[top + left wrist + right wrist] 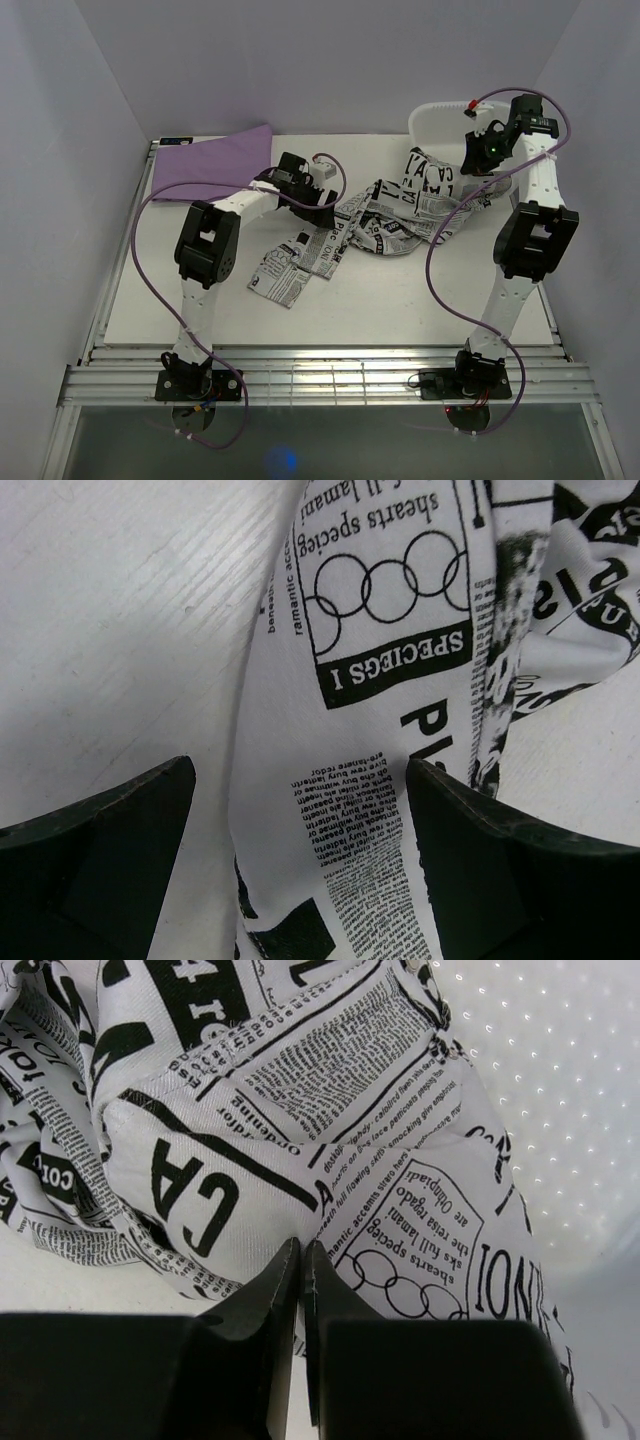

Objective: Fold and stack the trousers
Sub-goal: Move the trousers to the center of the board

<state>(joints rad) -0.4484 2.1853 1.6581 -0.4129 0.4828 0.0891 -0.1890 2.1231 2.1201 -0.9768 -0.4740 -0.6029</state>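
The end of the leg is below my left gripper and closer to my base, so I need to move back and down onto its black-patched edge point(303, 243) point(247, 912), which runs between my fingers.
The trousers point(380, 215), white with black newspaper print, lie crumpled across the table from one leg end at the centre left up to the back right. My left gripper point(322, 208) is open and hovers low over one leg, with the cloth point(370, 730) lying between its spread fingers point(110, 860); the left gripper point(300, 780) holds nothing. My right gripper point(480, 165) is at the back right, shut on a pinch of the trousers point(300, 1110). In the right wrist view the right gripper point(302, 1245) has its jaws pressed together on the fabric's edge.
A plain purple folded cloth point(215, 160) lies at the back left of the white table point(400, 300). A white perforated basket point(440, 115) stands at the back right, next to the right gripper; it also shows in the right wrist view point(540, 1090).
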